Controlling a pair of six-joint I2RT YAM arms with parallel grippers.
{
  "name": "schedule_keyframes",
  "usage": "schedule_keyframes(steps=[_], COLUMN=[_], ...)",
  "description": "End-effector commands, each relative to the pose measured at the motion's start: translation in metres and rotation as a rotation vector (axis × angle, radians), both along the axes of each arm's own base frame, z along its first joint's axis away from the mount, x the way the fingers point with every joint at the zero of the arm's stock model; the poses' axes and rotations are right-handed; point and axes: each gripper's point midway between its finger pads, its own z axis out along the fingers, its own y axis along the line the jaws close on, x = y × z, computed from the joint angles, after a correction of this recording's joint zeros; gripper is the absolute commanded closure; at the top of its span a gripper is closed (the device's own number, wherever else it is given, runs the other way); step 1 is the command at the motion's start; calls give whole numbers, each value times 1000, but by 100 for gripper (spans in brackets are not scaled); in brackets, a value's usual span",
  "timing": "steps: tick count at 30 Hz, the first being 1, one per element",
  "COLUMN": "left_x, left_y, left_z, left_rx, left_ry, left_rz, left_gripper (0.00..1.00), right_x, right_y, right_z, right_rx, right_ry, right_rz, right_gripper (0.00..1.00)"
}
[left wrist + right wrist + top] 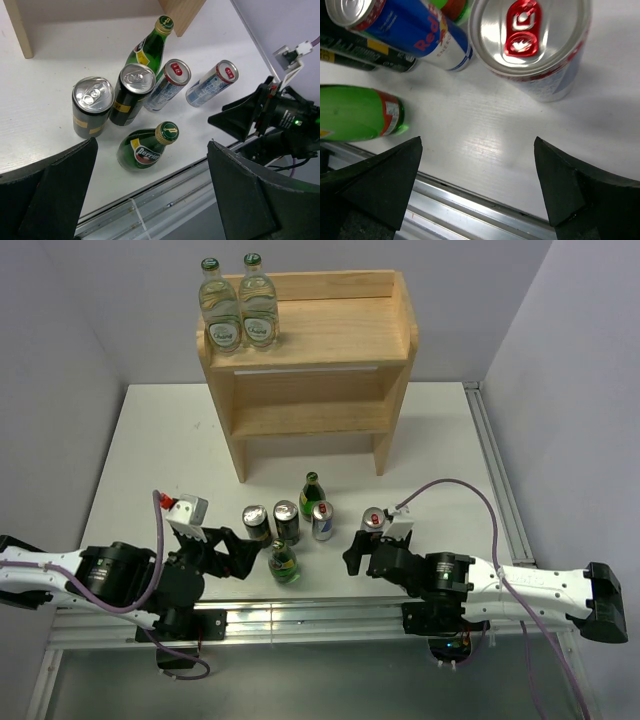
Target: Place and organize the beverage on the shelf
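Observation:
I will next slide my right gripper outward and lower it around the body of the silver can [535,50]. The can stands outward of my right gripper, beyond its open fingers.
The light wood shelf [330,340] stands at the back with two clear bottles [240,310] on the left of its top board. On the table stand two dark cans [270,523] [92,106], two Red Bull cans [323,521] [373,523] and two green Perrier bottles [312,495] [283,562]. My left gripper [255,552] [150,200] is open and empty, just left of the near Perrier bottle [147,147]. My right gripper [352,552] [477,190] is open and empty, just in front of the right Red Bull can [535,45].
An aluminium rail [320,615] runs along the table's near edge under both grippers. The shelf's lower board [310,418] holds nothing. The open gap between the shelf's legs is behind the far Perrier bottle [150,47]. Grey walls close in on both sides.

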Motion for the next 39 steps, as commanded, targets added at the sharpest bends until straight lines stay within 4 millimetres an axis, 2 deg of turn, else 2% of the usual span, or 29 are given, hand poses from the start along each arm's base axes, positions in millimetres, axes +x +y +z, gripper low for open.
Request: schedule_keyframes(steps=[1, 6, 8, 15, 19, 25, 34, 38, 39], left_x=[0, -3, -4, -8, -10, -10, -14, -15, -15], left_y=[-1, -3, -3, -2, -6, -7, -9, -10, -10], left_z=[0, -7, -9, -11, -13, -15, -15, -16, -16], left_rx=[31, 65, 72, 50, 34, 60, 53, 52, 53], left_ry=[-8, -8, -12, 3, 2, -5, 2, 0, -1], left_rz=[10, 16, 18, 10, 0, -4, -24, -31, -33], left_gripper=[2, 2, 2, 2, 2, 2, 2, 2, 2], right_x=[14, 25, 38, 61, 67, 79, 92, 98, 100], right_y=[-6, -8, -7, -16, -7, -5, -28, -32, -31], right_z=[18, 23, 27, 13, 10, -8, -23, -29, -29], right_rx=[17, -39, -41, -123, -85, -79, -117, -130, -124], right_ry=[-33, -45, -50, -18, -29, -78, -171, -223, -234], right_rz=[-94, -136, -164, -277, -288, -329, -458, -483, -487], right_gripper=[0, 0, 0, 0, 0, 0, 1, 5, 14])
